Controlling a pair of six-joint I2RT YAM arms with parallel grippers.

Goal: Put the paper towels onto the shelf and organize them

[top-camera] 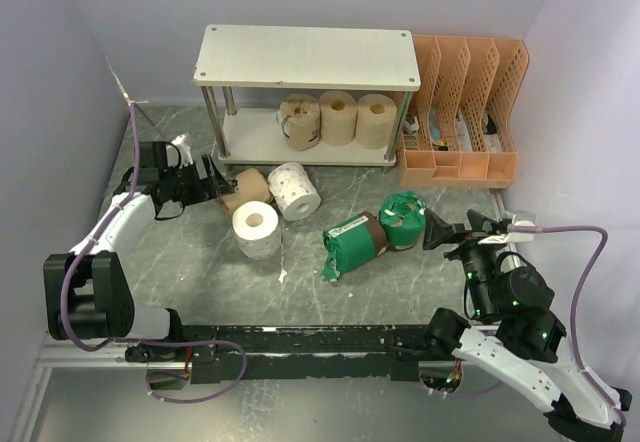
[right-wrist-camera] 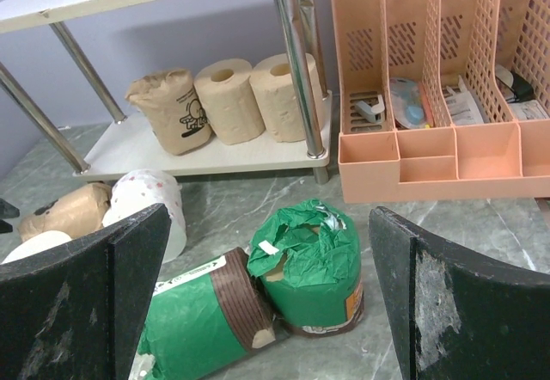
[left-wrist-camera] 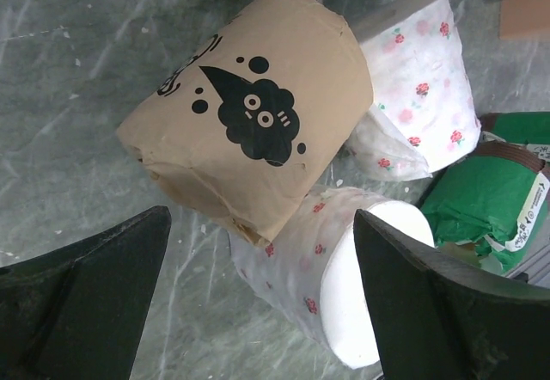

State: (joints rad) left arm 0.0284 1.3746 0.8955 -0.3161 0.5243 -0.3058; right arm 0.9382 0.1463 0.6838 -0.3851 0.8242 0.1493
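I will next move my left gripper gently toward the labelled tan roll and onto the folded wrapper corner facing it, because that paper sticks out between the open fingers.
The shelf stands at the back; three tan rolls sit on its lower board, the left one labelled. On the table lie a labelled tan roll, two white rolls, a lying green roll and an upright green roll. My left gripper is open, just left of the tan roll, with a white roll between its fingers' line. My right gripper is open, just right of the upright green roll.
An orange perforated file rack with stationery stands right of the shelf, also in the right wrist view. Walls close in the table at left, back and right. The shelf's top board is bare.
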